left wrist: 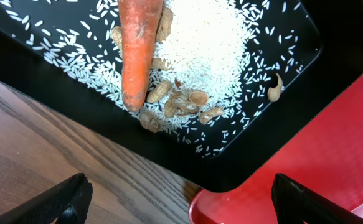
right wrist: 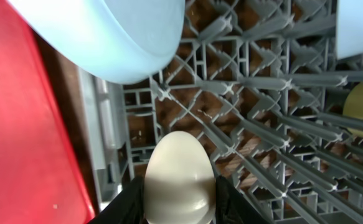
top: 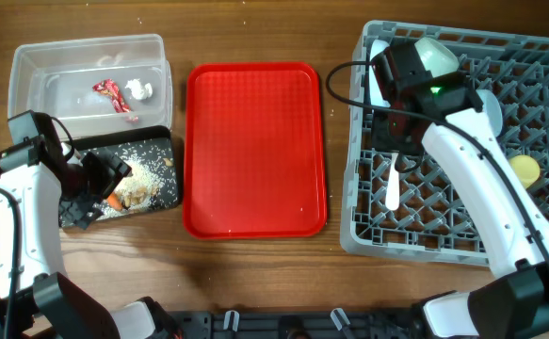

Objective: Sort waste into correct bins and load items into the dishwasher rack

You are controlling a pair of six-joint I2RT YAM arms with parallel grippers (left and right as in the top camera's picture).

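The rack's slots nearest the red serving tray are empty below the white spoon (top: pixel 392 191), so the robot will lower its right gripper toward them and let go of the spoon there.
The black tray (top: pixel 161 151) holds beige rice crumbs (left wrist: pixel 200 50) and the orange carrot (left wrist: pixel 137 56), which also shows in the overhead view (top: pixel 114 201). My left gripper (left wrist: pixel 187 205) is open and empty, hovering over the tray's corner; it also shows in the overhead view (top: pixel 104 184). The clear tub (top: pixel 29 71) holds the red-and-dark wrapper (top: pixel 112 94) and the white scrap (top: pixel 140 90). My right gripper (right wrist: pixel 179 205) is shut on the white spoon (right wrist: pixel 179 177) over the grey rack (top: pixel 538 56). The spoon (top: pixel 392 191) hangs over the rack's left part. A pale blue bowl (right wrist: pixel 106 37) and the yellow cup (top: pixel 524 169) sit in the rack.
The flat red serving tray (top: pixel 255 151) lies between the black tray and the rack. Peanut shells (left wrist: pixel 187 102) lie among the rice. A pale bowl (top: pixel 436 54) sits at the rack's back, beside my right arm. Cables loop beside both arms.
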